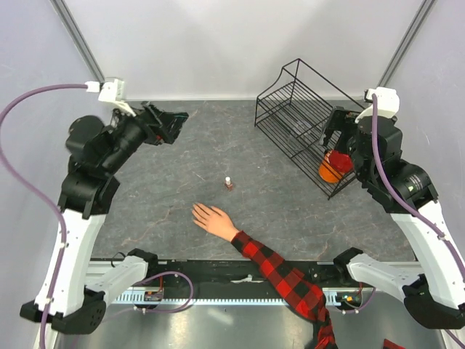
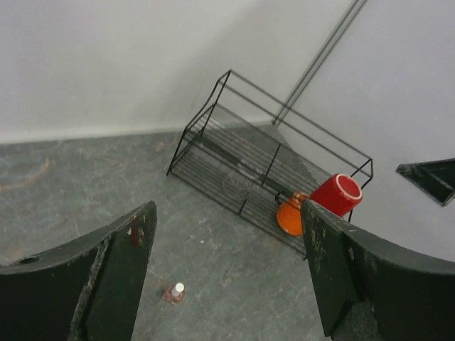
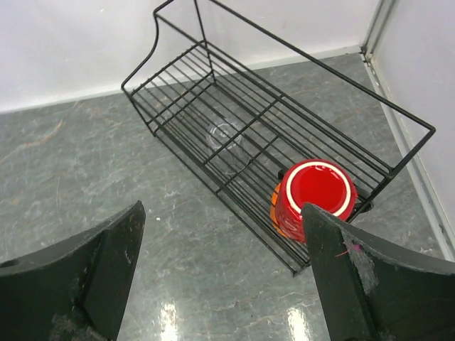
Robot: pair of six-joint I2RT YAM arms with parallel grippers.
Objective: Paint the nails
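Note:
The bottle's white cap [image 1: 228,179] [image 2: 178,288] sticks up uppermost, so my left gripper tilts and lowers onto it next, down and to the right in the top view.
A pale hand [image 1: 211,219] with spread fingers lies on the grey table, on an arm in a red-and-black plaid sleeve [image 1: 280,273]; its nails are too small to make out. A tiny dark red bottle [image 1: 229,184] with a white cap stands beyond the fingertips, also in the left wrist view as the bottle [image 2: 175,292]. My left gripper [image 1: 173,125] hangs open high at the back left, nothing between its fingers [image 2: 121,270]. My right gripper [image 1: 336,134] is open over the wire rack, empty, well away from the hand.
A black wire rack [image 1: 305,120] stands at the back right, holding a red cup [image 3: 314,199] over something orange [image 2: 290,217]. The white walls close the back and sides. Purple cables loop from both arms.

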